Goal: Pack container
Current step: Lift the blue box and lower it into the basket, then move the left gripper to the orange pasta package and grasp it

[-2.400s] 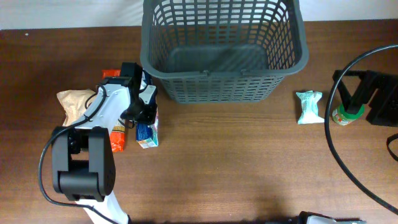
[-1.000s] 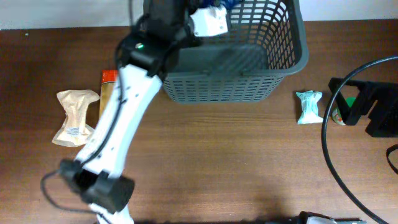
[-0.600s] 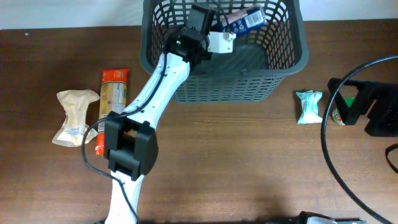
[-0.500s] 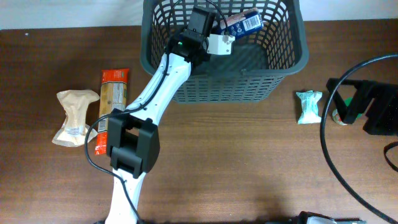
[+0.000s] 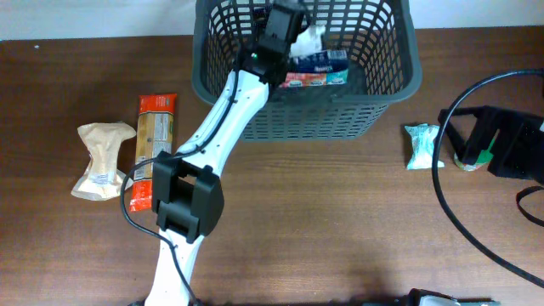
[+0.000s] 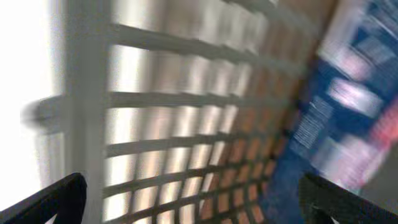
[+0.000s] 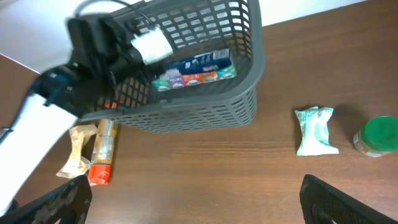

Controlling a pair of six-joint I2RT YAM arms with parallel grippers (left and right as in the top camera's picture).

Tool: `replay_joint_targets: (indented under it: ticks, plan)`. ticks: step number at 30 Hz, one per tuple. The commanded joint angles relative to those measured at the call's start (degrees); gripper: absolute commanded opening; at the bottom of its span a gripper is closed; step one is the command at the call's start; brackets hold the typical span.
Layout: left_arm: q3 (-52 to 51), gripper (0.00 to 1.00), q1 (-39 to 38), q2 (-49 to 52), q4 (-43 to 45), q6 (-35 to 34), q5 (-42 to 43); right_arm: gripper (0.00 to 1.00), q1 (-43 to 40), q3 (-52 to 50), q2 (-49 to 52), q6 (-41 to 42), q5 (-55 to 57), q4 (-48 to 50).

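Note:
I need to lift my left gripper from the basket and then lower it onto the red pasta pack's middle (image 5: 155,141), because that is to its left in the overhead view.
The container (image 5: 340,121) is a dark grey mesh basket at the table's far centre, also seen in the right wrist view (image 7: 205,115). A blue carton (image 5: 316,68) lies on its side on the basket floor, free of any grip. My left gripper (image 5: 293,19) hangs open above the basket's inside, just left of the carton. Its own blurred view shows the two fingertips far apart (image 6: 193,202), lattice wall between them and the blue carton (image 6: 348,118) at right. My right gripper (image 7: 199,202) stands open and empty, high over the table's right side.
A teal packet (image 5: 422,144) and a green-lidded jar (image 5: 470,157) lie right of the basket, near the right arm (image 5: 510,144). Left of the basket are a red pasta pack (image 5: 153,140) and a tan bag (image 5: 102,157). The left arm reaches diagonally over the basket's front-left rim.
The left gripper opened over the basket and let go of the blue carton, which dropped from a tilted hold to lie flat on the basket floor. The right arm shifted slightly.

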Motion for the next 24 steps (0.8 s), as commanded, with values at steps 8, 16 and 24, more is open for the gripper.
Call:
replay_joint_targets:
  ticks: [8, 16, 24]
  plan:
    - [19.39, 0.99, 1.42, -14.62, -27.96, -33.29, -1.97, 1.00, 0.31, -0.17, -1.57, -5.11, 3.15, 1.40]
    - [19.41, 0.76, 15.41, -18.53, -50.05, -52.24, -1.73, 1.00, 0.31, -0.17, -1.40, -5.09, 6.03, 1.86]
    - [7.34, 0.77, 33.70, -14.32, -56.50, -60.08, 17.62, 1.00, 0.31, -0.17, -1.18, -5.09, 6.19, 2.03]
